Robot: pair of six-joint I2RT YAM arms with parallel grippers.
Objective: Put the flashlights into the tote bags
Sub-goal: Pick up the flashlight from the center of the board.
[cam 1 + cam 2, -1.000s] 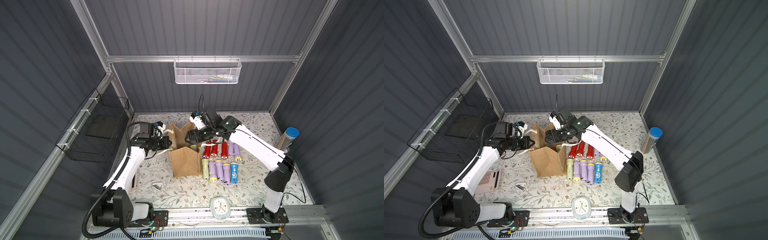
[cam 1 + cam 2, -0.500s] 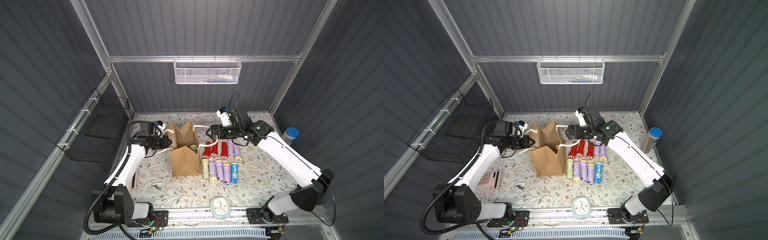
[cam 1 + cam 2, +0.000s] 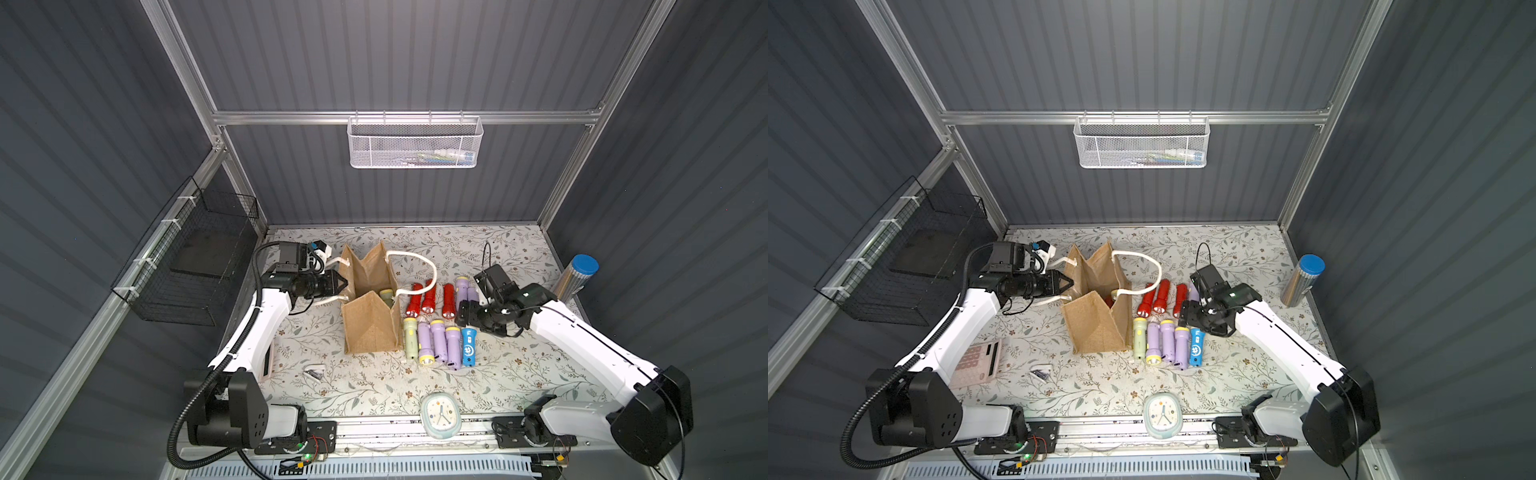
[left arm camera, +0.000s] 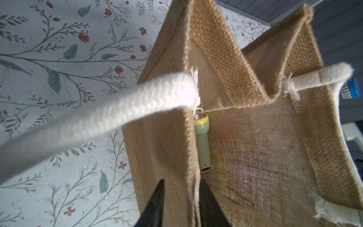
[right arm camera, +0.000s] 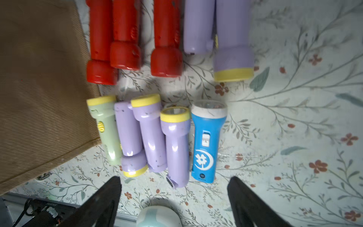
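Observation:
Next, my right gripper moves down onto the body of the blue flashlight (image 3: 468, 349) (image 5: 204, 154), since it ends the row with bare tabletop open along its free side.
The tan burlap tote bag (image 3: 370, 328) stands open at mid-table, with a pale green flashlight (image 4: 202, 137) lying inside it. My left gripper (image 3: 343, 285) is at the bag's left wall. In the left wrist view its fingers (image 4: 182, 179) are open and straddle the rim, with a white rope handle (image 4: 98, 118) above them. To the right of the bag lie three red flashlights (image 3: 428, 299), several lavender ones (image 3: 438, 340), a pale green one (image 5: 106, 129) and a blue one (image 5: 206, 143). My right gripper (image 5: 174, 177) hovers open and empty over these rows.
A silver cylinder with a blue cap (image 3: 575, 278) stands at the right edge. A pale clock (image 3: 440, 415) sits at the front edge and a pink calculator (image 3: 976, 363) at front left. A white mesh basket (image 3: 413, 143) hangs on the back wall and a black wire basket (image 3: 187, 266) on the left.
My right arm has drawn back from over the bag to the right and now hangs above the flashlight rows. My left gripper's fingers have parted at the bag's rim.

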